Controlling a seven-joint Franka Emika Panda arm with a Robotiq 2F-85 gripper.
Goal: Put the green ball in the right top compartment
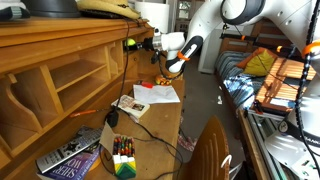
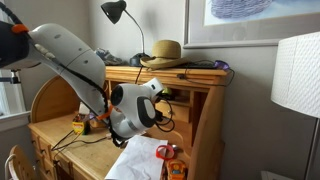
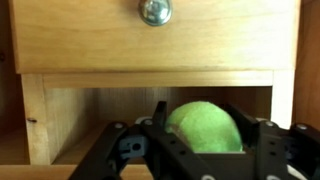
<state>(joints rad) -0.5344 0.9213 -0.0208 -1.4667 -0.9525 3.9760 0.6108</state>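
Observation:
The open wooden cubby is straight ahead above the knobbed drawer; my gripper should next push the ball forward past the cubby's front edge and release it.
In the wrist view my gripper (image 3: pixel 205 110) is shut on the green ball (image 3: pixel 205 132), with a black finger on each side of it. The ball is held right in front of an open wooden cubby (image 3: pixel 90 115) that lies above a small drawer with a metal knob (image 3: pixel 155 10). In an exterior view the gripper (image 1: pixel 138 44) reaches to the far end of the light-brown hutch (image 1: pixel 60 60), and the ball (image 1: pixel 128 44) shows as a small yellow-green spot at its tip. In an exterior view the gripper (image 2: pixel 163 98) is at the hutch's upper cubby (image 2: pixel 188 98); the ball shows there as a yellow-green spot.
On the desk lie papers (image 1: pixel 158 93), a crayon box (image 1: pixel 123 160) and a book (image 1: pixel 68 157). A chair back (image 1: pixel 207 150) stands in front. A lamp (image 2: pixel 115 12) and a straw hat (image 2: pixel 165 52) sit on the hutch. Small orange objects (image 2: pixel 80 122) lie on the desk.

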